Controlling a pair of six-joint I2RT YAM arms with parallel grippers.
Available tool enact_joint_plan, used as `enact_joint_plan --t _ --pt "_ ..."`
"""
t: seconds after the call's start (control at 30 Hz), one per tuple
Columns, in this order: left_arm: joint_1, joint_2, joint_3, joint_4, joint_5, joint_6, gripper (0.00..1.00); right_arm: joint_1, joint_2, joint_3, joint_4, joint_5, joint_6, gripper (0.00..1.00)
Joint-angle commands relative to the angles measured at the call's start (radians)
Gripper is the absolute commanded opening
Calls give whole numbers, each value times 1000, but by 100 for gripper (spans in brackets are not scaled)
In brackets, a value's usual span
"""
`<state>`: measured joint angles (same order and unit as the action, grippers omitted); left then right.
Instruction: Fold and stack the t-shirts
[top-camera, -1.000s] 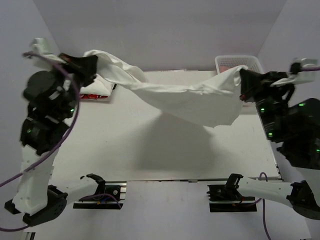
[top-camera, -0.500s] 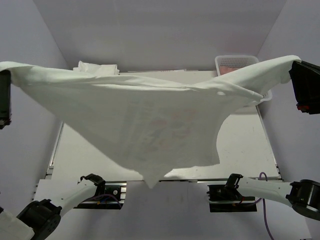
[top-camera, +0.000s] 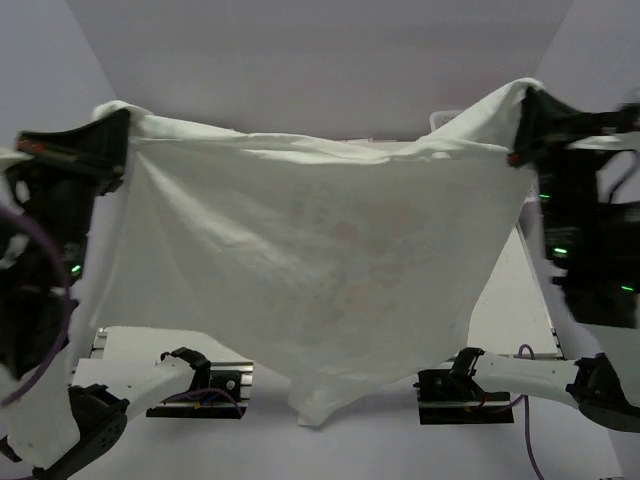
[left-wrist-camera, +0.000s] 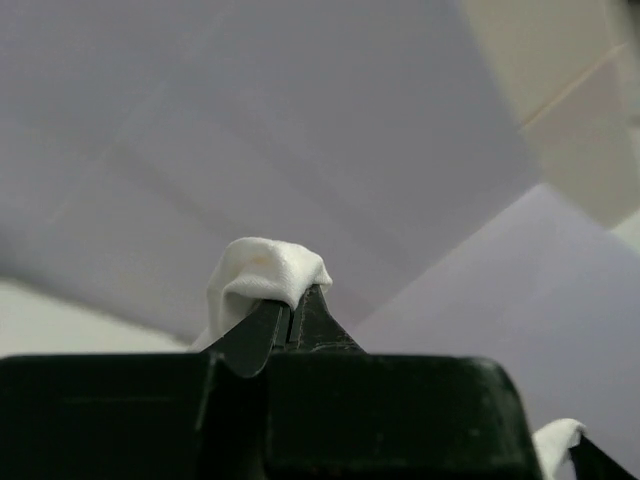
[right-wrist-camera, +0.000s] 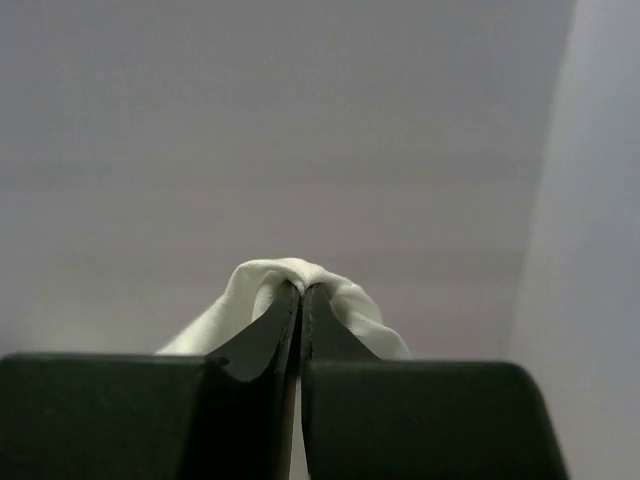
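Observation:
My left gripper will first move down and outward to lay the shirt's pinched corner on the tabletop, as the shirt hangs spread high above the table.
A large white t-shirt (top-camera: 320, 270) hangs spread like a curtain between both grippers, high above the table. A faint colourful print shows through its middle. Its lower tip hangs down near the front edge. My left gripper (top-camera: 122, 125) is shut on the shirt's upper left corner; the pinched fold of the shirt shows over the jaws in the left wrist view (left-wrist-camera: 265, 272). My right gripper (top-camera: 522, 105) is shut on the upper right corner, and the shirt's fold shows over the jaws in the right wrist view (right-wrist-camera: 300, 272). Any other t-shirts are hidden behind the hanging one.
The hanging shirt hides most of the table (top-camera: 520, 300). A white basket (top-camera: 440, 122) peeks out at the back right. The arm bases (top-camera: 200, 385) sit at the near edge.
Both grippers moved up with the shirt, the left one also outward. The shirt went from a tilted, stretched sheet to hanging flat and vertical, now covering the table and the pile at back left.

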<state>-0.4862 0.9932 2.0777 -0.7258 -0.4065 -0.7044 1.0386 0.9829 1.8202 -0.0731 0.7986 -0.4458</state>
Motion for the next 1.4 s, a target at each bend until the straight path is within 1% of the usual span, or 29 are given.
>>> enact_joint_plan --t 0.0,0.07,0.13,0.23,0.27,0.33,0.4,0.43,0.47,0.5,0.57,0.6,0.63,0.67,0.7,0.73,0.77,0.8,0.83,0.87,0.9,0.97,1.0,1.07,1.1,1.17,1.2,1.27,1.37 --pt "5 67 -160 -34 -128 -32 0 -2 59 -234 600 329 -342 0" --pt "-5 67 -320 -12 -187 -78 0 -17 94 -333 673 349 -433 0" --pt "-5 67 -486 11 -273 -148 0 -69 127 -422 726 349 -412 0" --pt "5 111 -658 72 -311 -190 0 -185 209 -559 734 341 -288 0" --pt "5 145 -679 104 -311 -202 0 -234 258 -565 669 329 -169 0" --pt "14 319 -664 115 -301 -202 0 -287 339 -559 613 294 -92 0" --pt "60 479 -595 92 -229 -202 0 -386 431 -538 507 242 43 0" --pt "75 563 -494 92 -200 -202 0 -405 500 -492 483 225 92 0" --pt "89 726 -437 82 -155 -202 0 -463 570 -469 436 212 117 0" --pt "118 808 -377 81 -137 -192 0 -479 606 -425 403 145 146 0" --pt "149 966 -167 72 -51 -173 0 -535 799 -356 389 107 168 0" --pt "176 1128 2 57 -31 -146 12 -549 895 -284 369 70 170 0" --pt "188 1209 97 40 0 -133 28 -574 948 -181 340 68 176 0" --pt "201 1281 186 40 56 -116 51 -589 997 -53 266 70 183 0" --pt "211 1345 265 29 92 -92 80 -606 1095 6 195 65 186 0" --pt "231 1436 377 41 176 -43 100 -609 1173 66 164 77 200 17" --pt "241 1449 395 55 216 -23 100 -612 1204 215 101 74 209 39" --pt "241 1449 351 74 247 -4 100 -620 1246 247 31 53 206 71" --pt "253 1414 296 116 261 18 100 -614 1244 270 7 -17 208 90" --pt "253 1323 226 141 261 34 100 -614 1235 269 -20 -39 220 90" --pt "253 1265 82 163 273 52 100 -608 1203 257 -66 -71 232 90" --pt "253 1146 -57 187 259 97 100 -595 1116 194 -128 -208 322 90" --pt "241 1021 -190 187 246 109 100 -589 1041 78 -157 -251 347 90" --pt "230 890 -333 187 189 129 100 -585 911 -28 -151 -442 439 90" --pt "230 827 -481 196 189 129 100 -586 827 -194 -137 -531 468 90" --pt "230 650 -626 207 221 138 100 -568 718 -301 -117 -625 539 90" --pt "230 597 -751 207 203 152 100 -565 655 -441 -116 -668 559 90" --pt "230 471 -859 198 179 172 100 -546 552 -569 -123 -712 613 90" --pt "230 411 -999 174 199 221 100 -534 453 -744 -140 -728 702 90"
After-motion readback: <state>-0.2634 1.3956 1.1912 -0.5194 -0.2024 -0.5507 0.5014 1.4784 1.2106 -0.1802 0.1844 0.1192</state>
